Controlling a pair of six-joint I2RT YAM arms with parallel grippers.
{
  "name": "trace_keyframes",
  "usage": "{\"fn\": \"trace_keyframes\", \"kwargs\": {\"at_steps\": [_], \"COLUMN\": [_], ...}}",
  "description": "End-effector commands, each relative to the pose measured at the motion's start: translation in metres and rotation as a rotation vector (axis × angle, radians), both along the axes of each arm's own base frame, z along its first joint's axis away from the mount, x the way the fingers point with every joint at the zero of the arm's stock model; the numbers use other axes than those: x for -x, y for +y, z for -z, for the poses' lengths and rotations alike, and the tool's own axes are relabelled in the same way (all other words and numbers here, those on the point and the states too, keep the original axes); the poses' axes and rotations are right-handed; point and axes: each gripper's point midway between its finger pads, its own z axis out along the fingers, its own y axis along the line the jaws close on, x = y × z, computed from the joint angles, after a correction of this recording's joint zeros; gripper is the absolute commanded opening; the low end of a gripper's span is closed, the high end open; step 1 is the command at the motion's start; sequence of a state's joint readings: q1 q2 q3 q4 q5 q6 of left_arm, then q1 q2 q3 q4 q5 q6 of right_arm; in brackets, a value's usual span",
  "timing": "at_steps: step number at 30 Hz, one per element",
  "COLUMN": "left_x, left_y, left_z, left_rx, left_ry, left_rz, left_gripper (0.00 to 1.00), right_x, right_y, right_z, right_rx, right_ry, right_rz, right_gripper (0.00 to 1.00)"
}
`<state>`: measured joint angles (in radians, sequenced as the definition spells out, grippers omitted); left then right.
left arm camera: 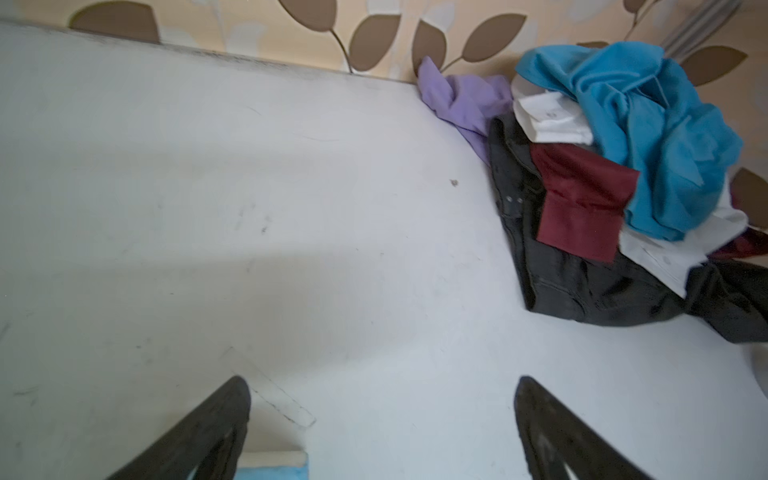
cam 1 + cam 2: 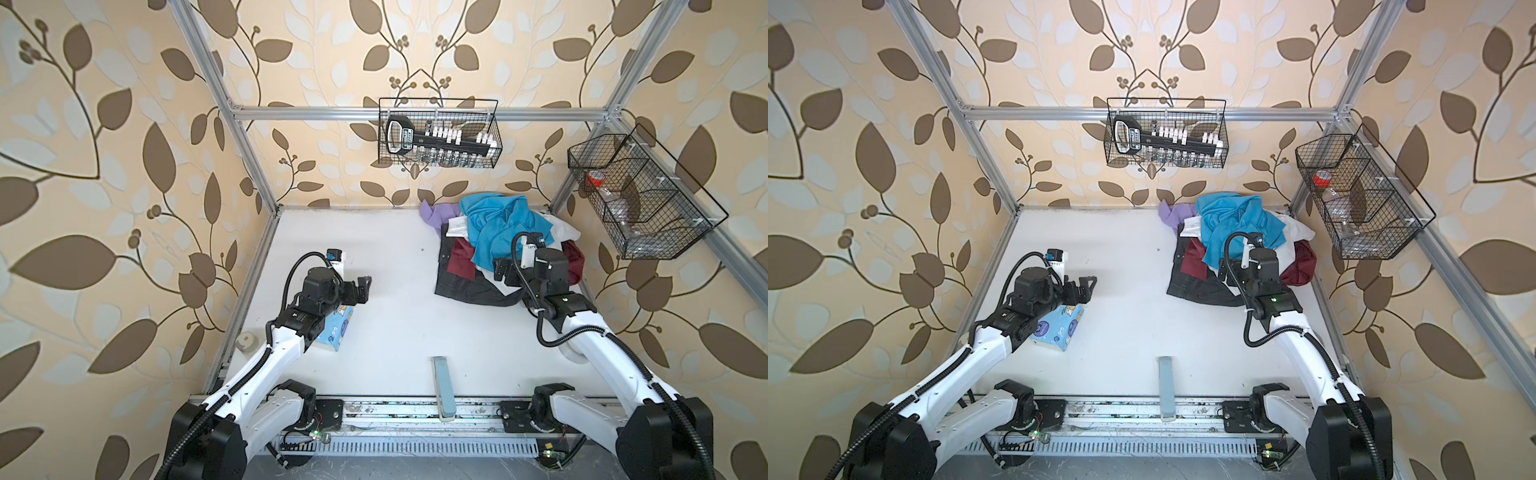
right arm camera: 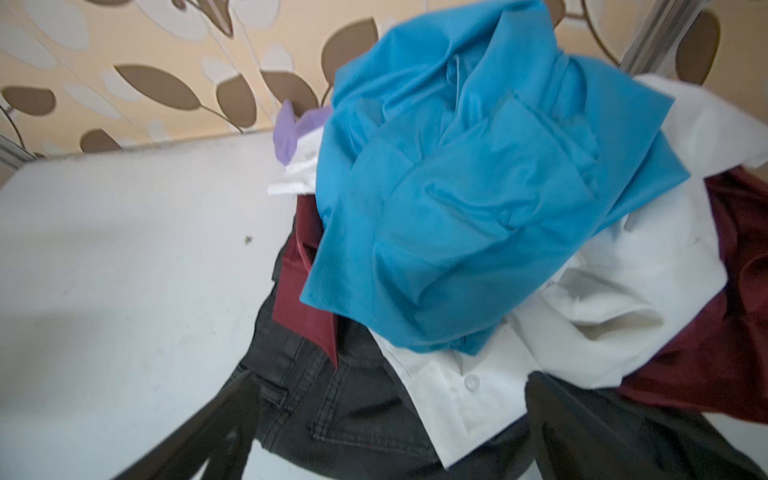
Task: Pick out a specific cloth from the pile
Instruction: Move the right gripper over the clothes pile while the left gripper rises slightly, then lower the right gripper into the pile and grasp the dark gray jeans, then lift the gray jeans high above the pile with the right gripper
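Note:
The charcoal denim's near folded edge [image 2: 480, 297] [image 3: 372, 445] lies free of the maroon and white pieces, so the robot's right gripper needs to go down onto that bare fold and close.
The pile [image 2: 496, 239] lies at the table's back right corner: a turquoise shirt [image 3: 457, 199] on top, with white, maroon and lilac pieces around it. The cloth [image 2: 461, 286] is the dark charcoal denim garment at the bottom, spreading out toward the front left, seams showing [image 3: 332, 407]; both top views and the left wrist view [image 1: 582, 282] show it. My right gripper [image 3: 390, 415] hovers open just over the cloth and a white shirt placket, holding nothing [image 2: 505, 274]. My left gripper [image 2: 363, 286] stands open over bare table, well left of the pile [image 1: 382, 399].
A blue tissue pack [image 2: 336, 328] lies under the left arm. A grey-blue bar [image 2: 442, 382] sits at the front edge. Wire baskets hang on the back wall [image 2: 438, 133] and the right frame [image 2: 636, 195]. A small round white object [image 2: 246, 341] sits at the left edge.

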<state>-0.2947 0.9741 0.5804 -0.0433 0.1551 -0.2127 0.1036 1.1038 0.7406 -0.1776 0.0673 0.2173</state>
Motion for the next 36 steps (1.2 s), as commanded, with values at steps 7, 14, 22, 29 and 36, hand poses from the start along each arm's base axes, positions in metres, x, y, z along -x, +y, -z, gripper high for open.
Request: {"fn": "trace_keyframes", "kwargs": {"at_steps": [7,14,22,29,36], "left_x": [0.011,0.012,0.012,0.011,0.011], "left_y": [-0.032,-0.035,-0.037,-0.039,-0.039], "left_z": [-0.031,-0.035,-0.035,-0.03,-0.029], "left_rx": [0.091,0.094,0.088,0.079,0.073], "left_ry": [-0.038,-0.049,-0.05,-0.044,-0.041], "left_rz": [0.166,0.189,0.204,0.212,0.218], "left_gripper": [0.99,0.99,0.99,0.99,0.99], "right_x": [0.011,0.003,0.01,0.007,0.002], "right_y": [0.01,0.017,0.055,0.057,0.05], "right_z": [0.068,0.095,0.129,0.162,0.18], "right_rx": [-0.004,-0.032,-0.033,-0.022,0.008], "right_ry": [0.308,0.388,0.501,0.588,0.637], "right_rz": [-0.05,-0.064,-0.145,-0.109,-0.049], "right_gripper": [0.85,0.77,0.74,0.74,0.71]}}
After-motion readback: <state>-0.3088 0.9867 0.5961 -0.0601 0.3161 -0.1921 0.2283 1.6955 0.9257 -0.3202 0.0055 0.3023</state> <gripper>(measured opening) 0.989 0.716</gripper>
